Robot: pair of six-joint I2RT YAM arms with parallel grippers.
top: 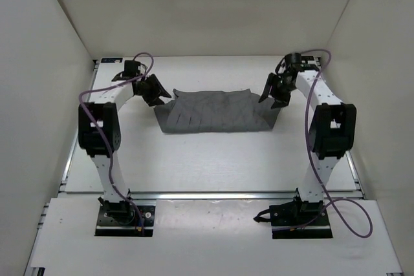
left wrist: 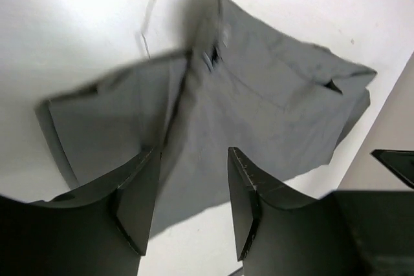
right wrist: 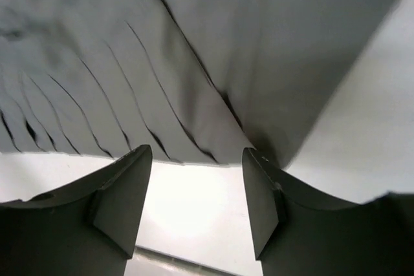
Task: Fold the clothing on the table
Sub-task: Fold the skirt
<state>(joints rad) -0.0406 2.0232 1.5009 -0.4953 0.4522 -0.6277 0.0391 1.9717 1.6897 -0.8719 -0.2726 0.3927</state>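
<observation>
My right gripper should go down and back toward my base, its open fingers around the clothing's near corner [top: 270, 128] [right wrist: 278, 158], because bare table lies beside that corner and its hem is exposed.
The clothing [top: 217, 111], dark grey and pleated, lies folded into a wide band across the far middle of the white table [top: 213, 163]. My left gripper [top: 157, 90] hovers just over its far left corner, jaws open with nothing between them. From the left wrist, the clothing [left wrist: 259, 108] spreads out beyond the gripper [left wrist: 193, 153]. Over the garment's far right end, my right gripper [top: 277, 92] is open too. The right wrist shows the pleated hem of the clothing [right wrist: 129, 82] just past the gripper [right wrist: 196, 153], with bare table between the fingers [right wrist: 123, 192].
White walls [top: 39, 95] enclose the table on the left, back and right. A metal rail [top: 213, 194] runs along the near edge, just behind both arm bases [top: 123, 214]. Purple cables [top: 352, 221] loop beside the right base.
</observation>
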